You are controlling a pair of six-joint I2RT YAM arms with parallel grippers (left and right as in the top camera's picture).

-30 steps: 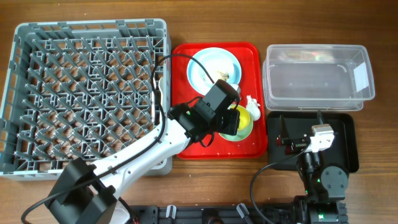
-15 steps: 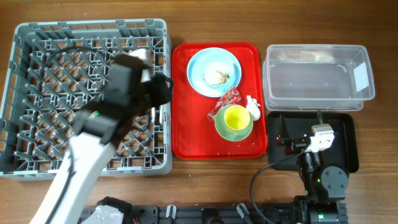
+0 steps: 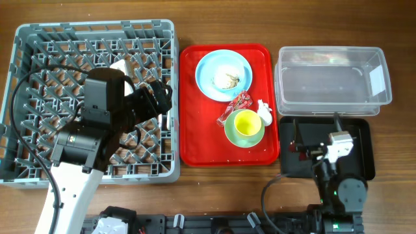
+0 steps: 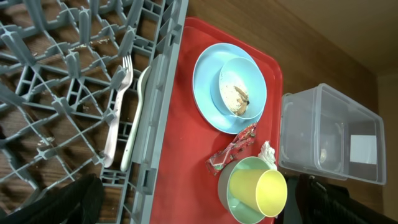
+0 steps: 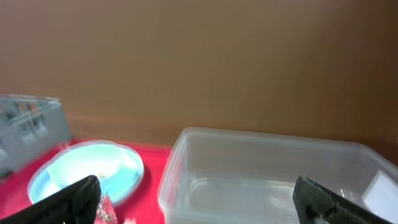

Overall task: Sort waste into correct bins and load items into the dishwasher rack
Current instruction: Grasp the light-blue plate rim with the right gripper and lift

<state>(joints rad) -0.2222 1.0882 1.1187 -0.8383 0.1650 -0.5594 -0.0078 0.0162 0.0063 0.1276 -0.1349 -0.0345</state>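
The right gripper reaches outward past the yellow cup next, tilts down and lowers onto the bowl's rack-side rim (image 3: 211, 77) (image 5: 52, 171). Scraps lie in the teal bowl on the plate, hence this move.
The grey dishwasher rack (image 3: 26, 39) fills the left. A white fork (image 4: 116, 112) and a white knife (image 4: 137, 118) lie on its grid by the right wall. My left gripper (image 3: 161, 97) hovers over that side, open and empty (image 4: 199, 208). On the red tray, the pale-blue plate (image 3: 208, 81) carries a teal bowl (image 4: 241, 74) with food scraps (image 4: 236, 98). The red wrapper (image 3: 235, 107) and white tissue (image 3: 264, 112) lie beside the yellow cup (image 3: 247, 123), which sits in another teal bowl (image 4: 239, 199). My right gripper (image 3: 325, 146) is open (image 5: 202, 208) above the black tray (image 3: 364, 149), facing the clear tub (image 3: 331, 81).
The red tray (image 3: 195, 149) sits between the rack and the bins. Bare wooden table shows along the front edge and beyond the tub. My left arm's body stretches across the rack's lower middle.
My left arm swung from the yellow cup on the red tray to above the rack's right side, and its jaws opened. The right arm has just begun to move.
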